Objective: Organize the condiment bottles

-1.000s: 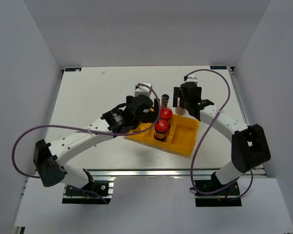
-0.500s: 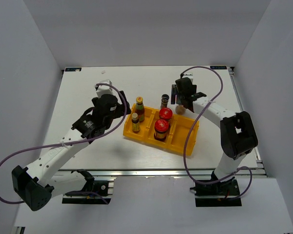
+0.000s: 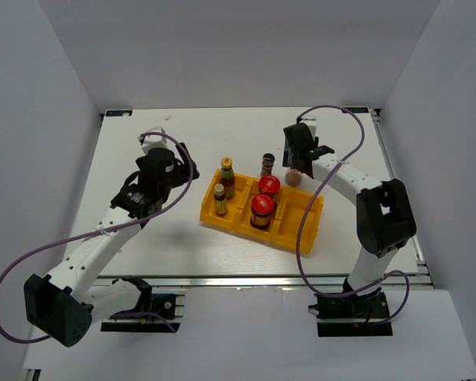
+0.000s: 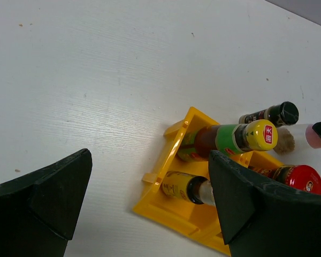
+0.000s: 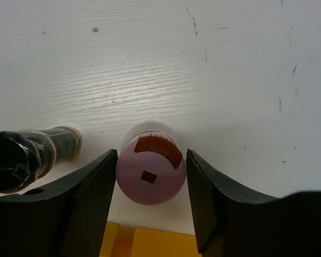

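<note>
The shaker point(image 3: 292, 178) should go back and down into the tray's empty section point(image 3: 306, 217), which is back from my right gripper, past the tray's rim. I should lift that gripper, carry the shaker there and then release it.
Two slim yellow-capped bottles point(image 3: 226, 176) point(image 3: 220, 198) stand in the left compartment of the yellow tray point(image 3: 300, 226). Two red-lidded jars point(image 3: 269, 186) point(image 3: 261, 208) fill its middle one. Just behind the tray, on the table, stand the dark spice jar point(image 3: 267, 164) and the pink-lidded shaker point(image 3: 292, 178). My right gripper point(image 5: 151, 160) is down over the shaker point(image 5: 151, 174), its fingers pressed against both sides of the pink lid. My left gripper point(image 4: 150, 160) hangs open and empty over bare table left of the tray point(image 4: 176, 131).
The tray's right compartment point(image 3: 308, 208) holds nothing. The spice jar point(image 5: 21, 158) stands close beside my right gripper's left finger. The tray's back rim point(image 5: 150, 241) lies just near of the shaker. White walls enclose the table on three sides.
My left arm has pulled back leftward from the tray, leaving both yellow-capped bottles in it. My right gripper has closed in from wide open onto the shaker's lid.
</note>
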